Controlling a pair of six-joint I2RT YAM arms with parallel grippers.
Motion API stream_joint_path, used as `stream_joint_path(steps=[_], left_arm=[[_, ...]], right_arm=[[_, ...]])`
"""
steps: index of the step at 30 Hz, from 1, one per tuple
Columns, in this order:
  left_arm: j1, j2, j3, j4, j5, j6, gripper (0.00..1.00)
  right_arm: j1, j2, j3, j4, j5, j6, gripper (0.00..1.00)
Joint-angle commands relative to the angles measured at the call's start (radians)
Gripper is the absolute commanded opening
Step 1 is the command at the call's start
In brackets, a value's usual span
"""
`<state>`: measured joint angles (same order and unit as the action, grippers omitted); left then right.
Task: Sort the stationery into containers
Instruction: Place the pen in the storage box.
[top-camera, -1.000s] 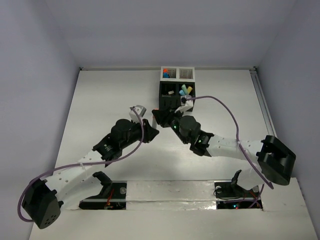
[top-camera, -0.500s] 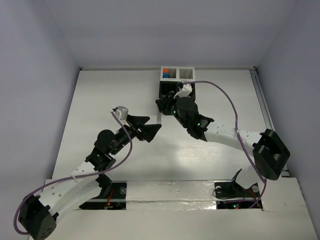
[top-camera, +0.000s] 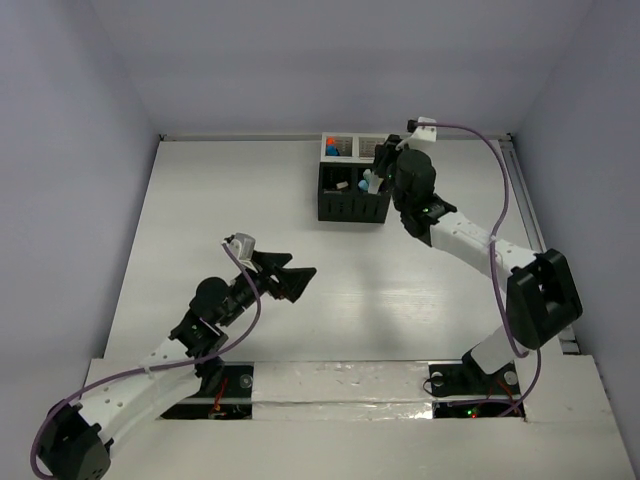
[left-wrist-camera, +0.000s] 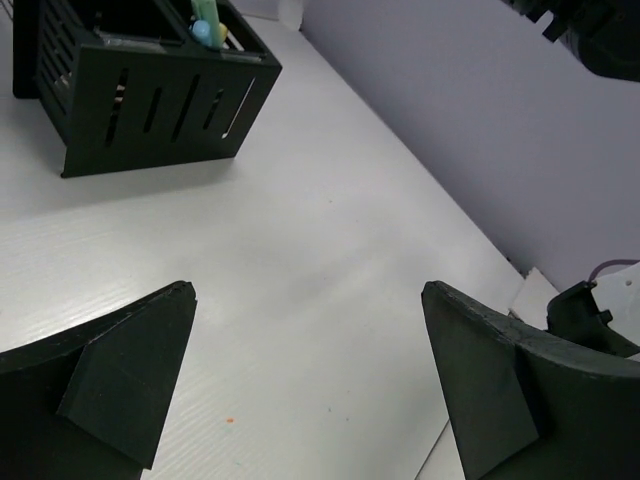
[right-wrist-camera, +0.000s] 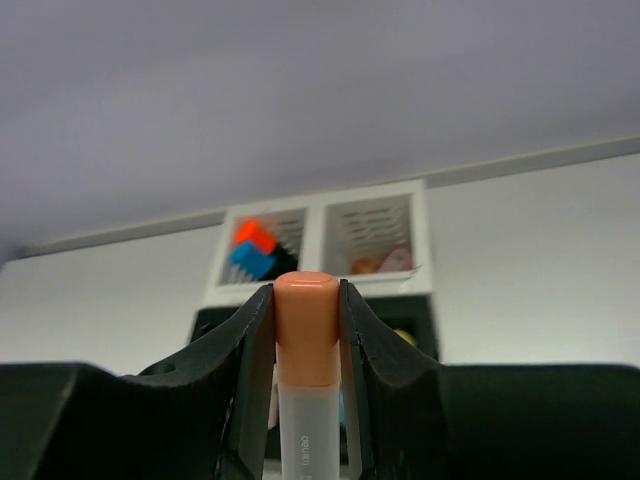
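Observation:
Next, my right gripper lowers the peach-capped highlighter toward the organizer's black section below and releases it among its kind, since that section already holds highlighters.
The containers are one slotted organizer, a black part (top-camera: 352, 205) joined to a white part (top-camera: 353, 140), at the table's far middle. My right gripper (top-camera: 384, 160) hovers over its right side, shut on a highlighter (right-wrist-camera: 306, 330) with a peach cap and a clear body, held upright. Below it, the left white compartment (right-wrist-camera: 262, 250) holds orange and blue marker caps. Teal and yellow highlighters (top-camera: 371, 180) stand in the black part. My left gripper (top-camera: 302, 276) is open over bare table, well in front of the organizer (left-wrist-camera: 150, 95), with nothing between its fingers (left-wrist-camera: 130, 380).
A rail (top-camera: 527, 205) runs along the table's right edge. The grey walls close in the back and both sides. The arm bases (top-camera: 470, 385) sit at the near edge. A tiny orange speck (left-wrist-camera: 230, 420) lies on the table below my left gripper.
The left gripper has opened wide and drawn back towards the near left. The right arm has carried the highlighter from the organizer's front to above its far right side.

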<state>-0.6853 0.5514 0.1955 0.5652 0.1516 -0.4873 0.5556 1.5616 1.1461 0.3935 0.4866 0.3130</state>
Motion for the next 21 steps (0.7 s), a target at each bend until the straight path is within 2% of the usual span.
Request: stream_joint_path(steps=[1,11,17,21], left_arm=[[0.0,0.013,-0.01,0.058,-0.014,0.021,0.95],[0.0,0.028,-0.027,0.073,-0.026,0.026,0.96],[0.0,0.045,-0.024,0.081,-0.032,0.03,0.95],[0.0,0.059,-0.025,0.09,-0.032,0.029,0.95]], right_arm=[[-0.032,0.04,0.06,0.133,0.055,-0.141,0.0],[-0.043,0.225,0.147,0.283,0.084,-0.336,0.0],[-0.043,0.256,0.109,0.286,0.079,-0.26,0.0],[-0.043,0.253,0.023,0.36,0.081,-0.207,0.0]])
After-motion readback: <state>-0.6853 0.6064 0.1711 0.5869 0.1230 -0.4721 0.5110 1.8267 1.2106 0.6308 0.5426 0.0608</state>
